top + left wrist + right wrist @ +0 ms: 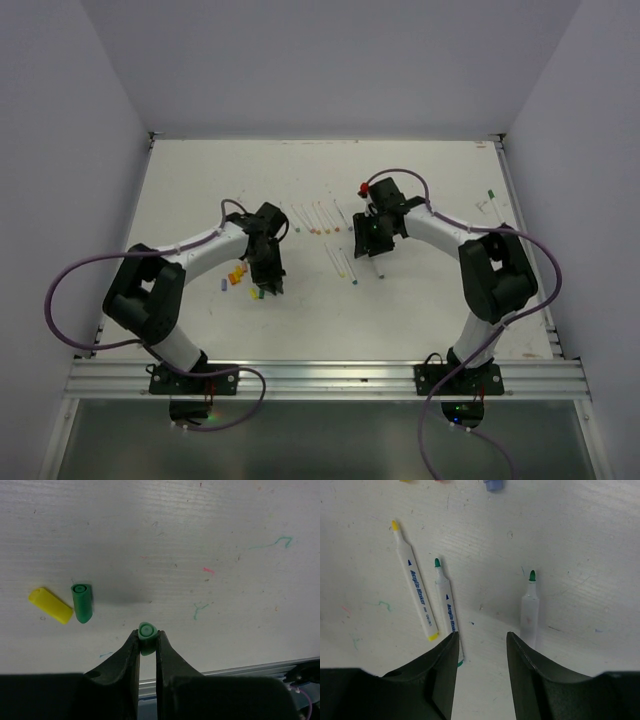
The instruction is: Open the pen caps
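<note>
I will lower my left gripper slightly back toward the table [274,291] beside the other green cap.
My left gripper [147,639] is shut on a small green pen cap [146,631], held just above the table. Left of it lie another green cap [82,602] and a yellow cap [50,605]. In the top view the left gripper [268,283] hangs beside a small heap of coloured caps [236,275]. My right gripper [482,642] stands open over the table with nothing between its fingers. Three uncapped pens lie by it: a yellow-tipped pen [415,587], a green-tipped pen [448,610] against the left finger, and a second green-tipped pen [530,612] ahead of the right finger.
A row of further pens [318,217] lies at mid-table behind the grippers, and one pen [489,203] rests near the right edge. A purple cap [493,484] shows at the top of the right wrist view. The metal rail [320,378] runs along the near edge.
</note>
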Controlling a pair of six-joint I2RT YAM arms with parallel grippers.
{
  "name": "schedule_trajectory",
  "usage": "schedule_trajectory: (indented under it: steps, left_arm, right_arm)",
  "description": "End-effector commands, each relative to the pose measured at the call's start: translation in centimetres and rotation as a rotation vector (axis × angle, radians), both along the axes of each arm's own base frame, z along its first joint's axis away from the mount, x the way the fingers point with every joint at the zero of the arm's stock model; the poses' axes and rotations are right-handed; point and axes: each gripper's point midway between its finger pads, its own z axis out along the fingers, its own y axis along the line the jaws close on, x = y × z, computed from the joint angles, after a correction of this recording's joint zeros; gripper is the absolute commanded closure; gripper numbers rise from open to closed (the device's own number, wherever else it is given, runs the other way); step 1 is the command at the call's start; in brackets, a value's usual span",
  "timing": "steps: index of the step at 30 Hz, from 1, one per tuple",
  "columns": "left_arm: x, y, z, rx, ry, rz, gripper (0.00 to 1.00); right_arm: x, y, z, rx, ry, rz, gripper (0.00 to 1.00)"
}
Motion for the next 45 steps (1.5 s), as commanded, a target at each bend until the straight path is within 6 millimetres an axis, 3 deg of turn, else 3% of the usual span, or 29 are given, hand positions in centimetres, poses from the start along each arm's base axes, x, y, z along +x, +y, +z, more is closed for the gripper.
schedule_trajectory:
  steps: [1, 8, 17, 21, 24, 28, 31, 34, 40, 42, 45]
  left_arm:
    - [-0.6, 0.8, -0.9, 0.06, 0.019, 0.0, 1.0]
    - [-2.0, 1.7, -2.8, 0.093, 0.068, -0.013, 0.9]
    - [-1.5, 1.9, -2.7, 0.106, 0.053, -0.026, 0.54]
    - [-1.0, 1.5, -2.1, 0.099, 0.033, -0.031, 0.48]
    - [0.4, 0.8, -0.2, 0.062, -0.031, -0.033, 0.45]
    - [4.2, -1.5, 5.1, -0.021, -0.232, -0.097, 0.4]
    - [5.5, -3.5, 8.4, -0.082, -0.332, -0.153, 0.38]
    - [5.9, -5.3, 10.3, -0.158, -0.395, -0.202, 0.38]
    - [6.5, -7.8, 11.8, -0.3, -0.502, -0.294, 0.37]
    - [6.6, -8.2, 11.8, -0.323, -0.517, -0.312, 0.37]
    - [6.5, -8.3, 11.4, -0.331, -0.513, -0.318, 0.37]
  right_arm:
    - [1.9, 1.0, 4.4, 0.074, -0.106, -0.024, 0.53]
    - [3.4, -0.5, 7.3, 0.101, -0.155, -0.082, 0.51]
    - [3.7, -3.1, 7.4, 0.128, -0.137, -0.168, 0.51]
    - [4.3, -4.5, 7.7, 0.121, -0.149, -0.217, 0.5]
    - [5.2, -7.2, 8.2, 0.059, -0.203, -0.306, 0.5]
    - [6.7, -12.1, 8.8, -0.07, -0.3, -0.456, 0.48]
    - [7.8, -15.9, 9.2, -0.178, -0.368, -0.549, 0.47]
    - [8.6, -19.2, 9.6, -0.226, -0.395, -0.631, 0.43]
    - [9.3, -24.7, 8.1, -0.338, -0.378, -0.729, 0.32]
    - [9.3, -28.2, 8.1, -0.433, -0.389, -0.744, 0.26]
    - [9.3, -31.2, 6.9, -0.512, -0.365, -0.742, 0.22]
